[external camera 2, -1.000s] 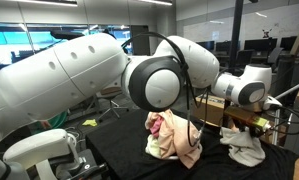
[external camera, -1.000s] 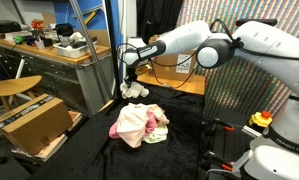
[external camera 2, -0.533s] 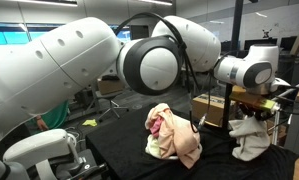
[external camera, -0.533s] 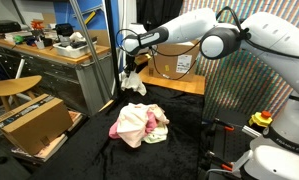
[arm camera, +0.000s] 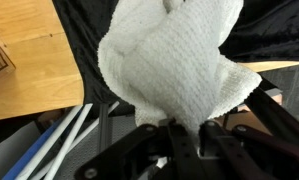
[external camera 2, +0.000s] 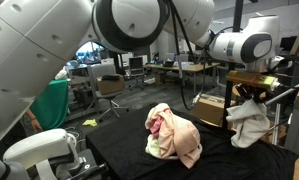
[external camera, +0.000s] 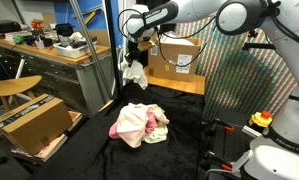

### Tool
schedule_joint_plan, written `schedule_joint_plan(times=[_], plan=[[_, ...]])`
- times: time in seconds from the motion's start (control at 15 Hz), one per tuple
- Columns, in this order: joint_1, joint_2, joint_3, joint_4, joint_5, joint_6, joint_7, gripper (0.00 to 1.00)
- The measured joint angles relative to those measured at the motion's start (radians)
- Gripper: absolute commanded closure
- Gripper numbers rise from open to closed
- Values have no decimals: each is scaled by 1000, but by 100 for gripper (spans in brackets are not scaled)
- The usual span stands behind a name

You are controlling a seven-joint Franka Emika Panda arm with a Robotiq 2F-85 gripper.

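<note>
My gripper moves back and lowers next onto the pile of pink and cream cloths to release the white towel (external camera: 135, 72) there, since it still hangs apart from them.
My gripper (external camera: 135, 42) is shut on a white towel (external camera: 135, 72) and holds it hanging in the air above the black-covered table (external camera: 179, 125). The towel also shows in an exterior view (external camera 2: 251, 118), dangling below the gripper (external camera 2: 251, 88). In the wrist view the white towel (arm camera: 174, 65) fills the middle of the frame, pinched between the fingers (arm camera: 182, 135). A pile of pink and cream cloths (external camera: 139, 123) lies on the table below and nearer the camera, apart from the towel; it also shows in an exterior view (external camera 2: 172, 134).
A cardboard box (external camera: 176, 60) stands at the table's far side behind the towel. A black post (external camera: 115, 45) rises next to the gripper. A cluttered workbench (external camera: 44, 50), a wooden stool (external camera: 11, 88) and another cardboard box (external camera: 34, 122) stand beside the table.
The gripper has risen with the white towel, lifting it off the table until it hangs free. The pink and cream pile has not moved.
</note>
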Motion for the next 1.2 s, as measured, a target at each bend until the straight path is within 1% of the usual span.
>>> schedule_joint_plan(times=[0.4,0.67,0.93,1.07,1.2], plan=[[26,-217,18,-275,0,12,13,97],[73,-344,34,-474,0,44,25,97],[129,-469,67,-685,0,95,26,97],[163,-532,87,-795,0,146,35,97],[212,-590,100,-911,-22,257,92,97]])
